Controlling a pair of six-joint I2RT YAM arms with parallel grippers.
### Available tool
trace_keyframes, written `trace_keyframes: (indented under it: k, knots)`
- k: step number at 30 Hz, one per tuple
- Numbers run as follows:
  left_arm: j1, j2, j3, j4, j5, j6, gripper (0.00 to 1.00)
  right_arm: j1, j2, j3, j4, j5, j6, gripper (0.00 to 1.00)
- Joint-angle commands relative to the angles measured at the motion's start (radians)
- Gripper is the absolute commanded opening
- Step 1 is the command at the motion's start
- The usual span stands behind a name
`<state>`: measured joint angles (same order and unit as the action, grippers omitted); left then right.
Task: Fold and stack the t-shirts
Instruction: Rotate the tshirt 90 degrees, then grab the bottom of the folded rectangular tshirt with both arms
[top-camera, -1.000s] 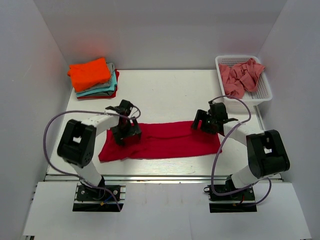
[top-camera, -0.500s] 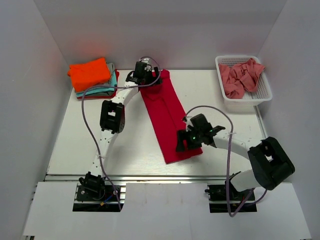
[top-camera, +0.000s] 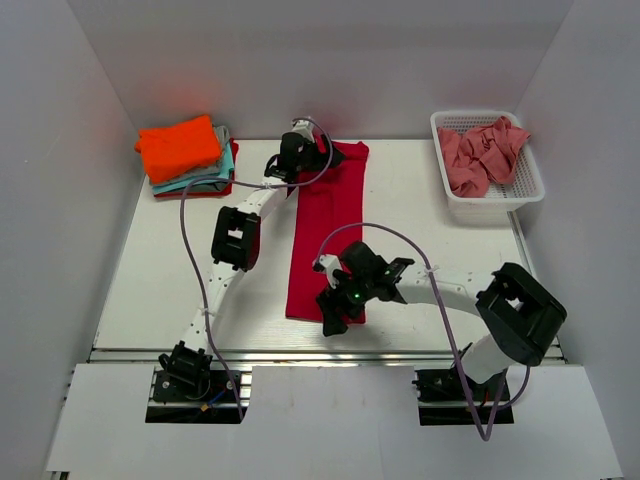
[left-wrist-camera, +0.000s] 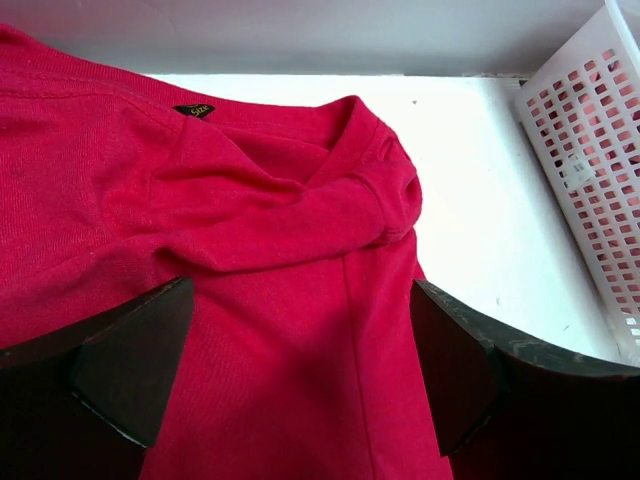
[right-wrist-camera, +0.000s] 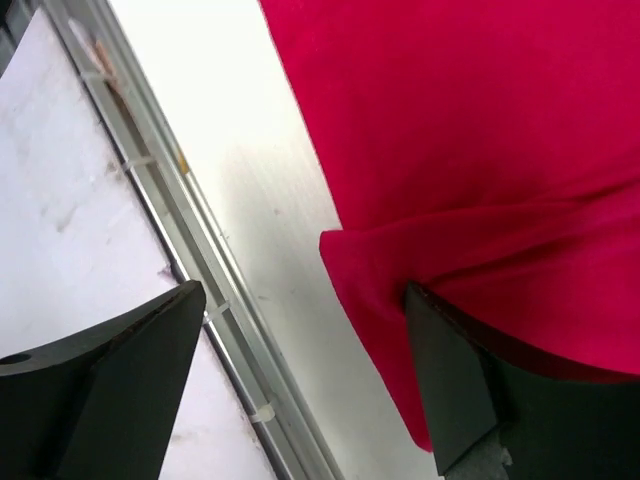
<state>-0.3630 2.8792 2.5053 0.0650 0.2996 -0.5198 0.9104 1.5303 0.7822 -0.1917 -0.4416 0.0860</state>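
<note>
My right gripper is by the hem's other corner, so my left gripper next moves back from the collar to the hem's loose corner (top-camera: 290, 315), left in the top view.
A deep crimson t-shirt (top-camera: 325, 235) lies folded into a long narrow strip running from the back of the table to the front edge. My left gripper (top-camera: 300, 150) is open at its far end; in the left wrist view (left-wrist-camera: 300, 380) the jaws stand wide over the cloth (left-wrist-camera: 250, 240) just below the collar. My right gripper (top-camera: 333, 312) is open at the near end; in the right wrist view (right-wrist-camera: 300, 385) the shirt's bottom corner (right-wrist-camera: 470, 200) lies against the right finger (right-wrist-camera: 470, 400). A folded stack topped by an orange shirt (top-camera: 180, 146) sits at the back left.
A white mesh basket (top-camera: 490, 207) at the back right holds crumpled salmon-pink shirts (top-camera: 482, 152); its wall shows in the left wrist view (left-wrist-camera: 590, 180). The table's metal front rail (right-wrist-camera: 200, 270) runs just beside my right gripper. White walls close in on three sides.
The crimson shirt has swung from lying sideways across the front, through a diagonal, to running nearly straight front to back. My left gripper went to the back, my right gripper to the front centre.
</note>
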Motion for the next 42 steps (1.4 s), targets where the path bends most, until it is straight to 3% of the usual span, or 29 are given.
trace_keyframes:
  k: [1, 6, 9, 14, 17, 19, 20, 21, 24, 28, 32, 39, 42]
  knots:
    - [0.002, -0.056, -0.036, -0.060, -0.016, -0.003, 1.00, 0.010, -0.071, 0.058, -0.020, 0.059, 0.004, 0.87]
    - [0.002, -0.223, -0.036, -0.080, -0.073, 0.071, 1.00, 0.002, -0.147, 0.075, -0.011, 0.141, 0.061, 0.90]
    - [0.002, -0.358, -0.055, -0.112, -0.082, 0.173, 1.00, -0.002, -0.191, 0.069, -0.022, 0.276, 0.127, 0.90]
    - [0.002, -0.598, -0.159, -0.313, -0.082, 0.285, 1.00, -0.018, -0.242, 0.028, -0.038, 0.479, 0.239, 0.90]
    - [0.002, -0.837, -0.418, -0.419, -0.088, 0.317, 1.00, -0.038, -0.280, -0.017, -0.051, 0.569, 0.305, 0.90]
    - [-0.007, -0.982, -0.742, -0.419, -0.100, 0.272, 1.00, -0.056, -0.295, -0.049, -0.049, 0.601, 0.346, 0.90]
    - [-0.007, -1.137, -0.866, -0.348, -0.112, 0.247, 1.00, -0.067, -0.318, -0.060, -0.046, 0.587, 0.350, 0.90]
    - [-0.019, -1.216, -1.109, -0.303, -0.122, 0.236, 1.00, -0.071, -0.318, -0.075, -0.058, 0.586, 0.348, 0.90]
    - [-0.028, -1.452, -1.436, -0.249, -0.142, 0.164, 1.00, -0.080, -0.308, -0.089, -0.083, 0.534, 0.333, 0.90]
    - [-0.060, -1.602, -1.614, -0.421, -0.142, 0.135, 1.00, -0.087, -0.243, -0.089, -0.103, 0.480, 0.330, 0.90]
    - [-0.097, -1.712, -1.865, -0.372, 0.047, 0.086, 1.00, -0.087, -0.156, -0.077, -0.095, 0.400, 0.333, 0.90]
    - [-0.159, -1.764, -2.013, -0.366, 0.113, 0.063, 0.98, -0.084, -0.160, -0.141, -0.009, 0.279, 0.385, 0.90]
    - [-0.195, -1.721, -2.040, -0.332, 0.125, 0.053, 0.92, -0.084, -0.160, -0.158, 0.003, 0.268, 0.408, 0.89]
